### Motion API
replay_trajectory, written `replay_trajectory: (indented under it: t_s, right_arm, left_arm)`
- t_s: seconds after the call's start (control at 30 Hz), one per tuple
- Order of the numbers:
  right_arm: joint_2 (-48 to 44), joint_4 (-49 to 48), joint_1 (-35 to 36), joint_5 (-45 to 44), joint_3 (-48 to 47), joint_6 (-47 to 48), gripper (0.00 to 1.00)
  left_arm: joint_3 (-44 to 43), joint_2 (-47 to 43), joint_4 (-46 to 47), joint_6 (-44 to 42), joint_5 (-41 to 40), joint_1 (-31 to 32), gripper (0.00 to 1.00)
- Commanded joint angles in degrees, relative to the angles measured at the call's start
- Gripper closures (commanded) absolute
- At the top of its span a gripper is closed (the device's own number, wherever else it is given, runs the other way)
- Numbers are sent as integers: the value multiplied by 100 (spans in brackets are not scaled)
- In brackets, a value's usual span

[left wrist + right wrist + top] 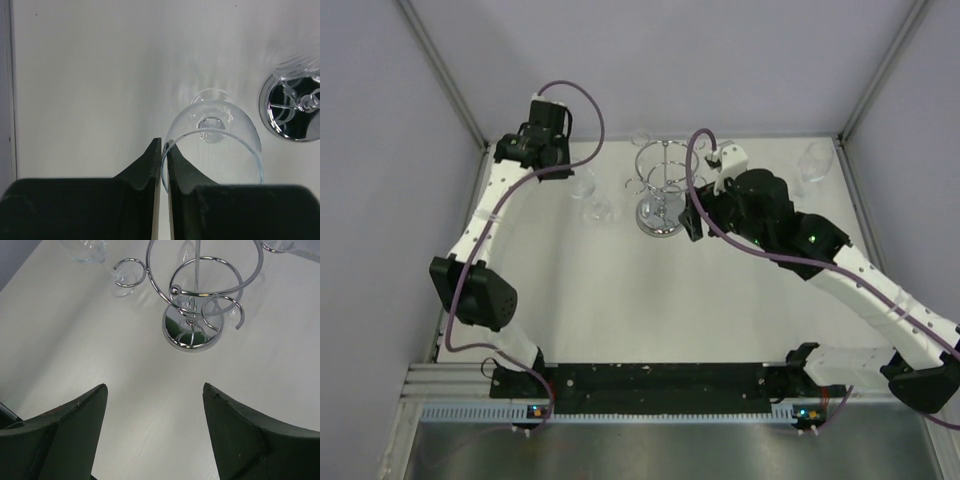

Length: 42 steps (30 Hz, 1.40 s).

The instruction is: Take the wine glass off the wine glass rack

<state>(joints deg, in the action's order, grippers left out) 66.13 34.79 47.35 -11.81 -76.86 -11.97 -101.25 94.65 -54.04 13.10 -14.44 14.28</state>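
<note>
The robot's left gripper will next move down and to the right in the top view to let go of the wine glass's rim, as the tabletop beside the rack's mirrored base is empty.
The chrome wire wine glass rack (662, 190) stands at the back middle of the table, with its round mirrored base (191, 333) and wire loops (202, 270). My left gripper (164, 145) is shut on the rim of a clear wine glass (215, 135), which is upright to the left of the rack and clear of its loops. In the top view this glass (592, 200) is just right of my left gripper (565, 160). I cannot tell whether its foot touches the table. My right gripper (155, 386) is open and empty, just right of the rack in the top view (700, 215).
A second glass (640, 141) is at the rack's far side; in the left wrist view it (297, 62) shows above the base. Another glass (817, 160) stands at the back right. Grey walls close the back and sides.
</note>
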Motion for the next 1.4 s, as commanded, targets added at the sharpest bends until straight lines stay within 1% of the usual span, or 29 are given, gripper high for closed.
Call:
replay_trajectory:
  t_s: [0.0, 0.13, 0.23, 0.43, 0.53, 0.73, 0.97, 1.37]
  right_arm:
    - [-82, -332, -130, 109, 110, -60, 23]
    - [-135, -358, -296, 249, 241, -87, 23]
    - [-153, -367, -350, 293, 294, -60, 23]
    - [-127, -402, -376, 364, 303, -34, 23]
    - [-109, -411, -385, 364, 356, -16, 23]
    - [-56, -420, -393, 434, 338, 19, 23]
    - [-82, -420, -385, 434, 365, 28, 23]
    - [-179, -411, -385, 399, 426, 36, 23]
  left_arm:
    - [-1280, 737, -176, -71, -24, 22, 100]
    - [-2090, 1397, -484, -115, -59, 22, 100]
    - [-2267, 1635, -520, -168, -235, 13, 100]
    - [-2478, 1881, -546, -220, -192, 13, 100]
    - [-2435, 1925, -581, -168, -42, 13, 100]
    - [-2109, 1838, -344, -168, -50, 136, 100]
    - [-1942, 1978, -248, -177, -349, 408, 100]
    - [-1723, 1969, -133, -177, -508, 532, 100]
